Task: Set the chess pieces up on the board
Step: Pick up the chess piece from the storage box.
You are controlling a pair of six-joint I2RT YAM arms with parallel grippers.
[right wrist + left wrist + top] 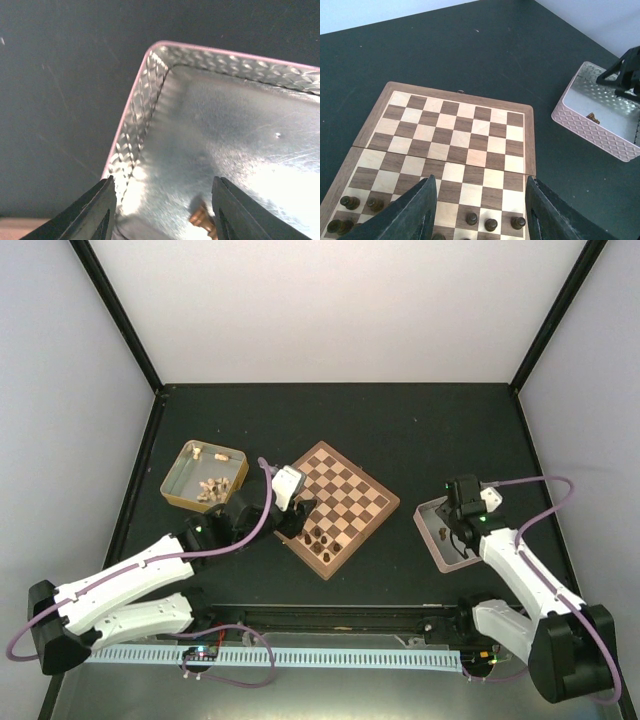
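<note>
My right gripper lowers a little back into the pink tray next, around the piece. The brown piece [202,220] lies on the pink tray's bottom below the open fingers.
The board [345,502] lies turned like a diamond in the middle; it fills the left wrist view [465,130]. Several dark brown chess pieces [318,537] stand on its near rows, seen in the left wrist view [491,224]. My left gripper [481,200] is open and empty, hovering over the board's left corner [293,520]. My right gripper [162,200] is open over the pink tray [135,110], where one brown piece [202,219] lies between the fingers near the right one. The right gripper [458,530] sits above that tray [428,512] in the top view.
A gold tray [180,468] with pale beige pieces [215,487] stands left of the board. The pink tray also shows in the left wrist view [570,112] with a brown piece [593,118] in it. Black frame posts rise at the back corners.
</note>
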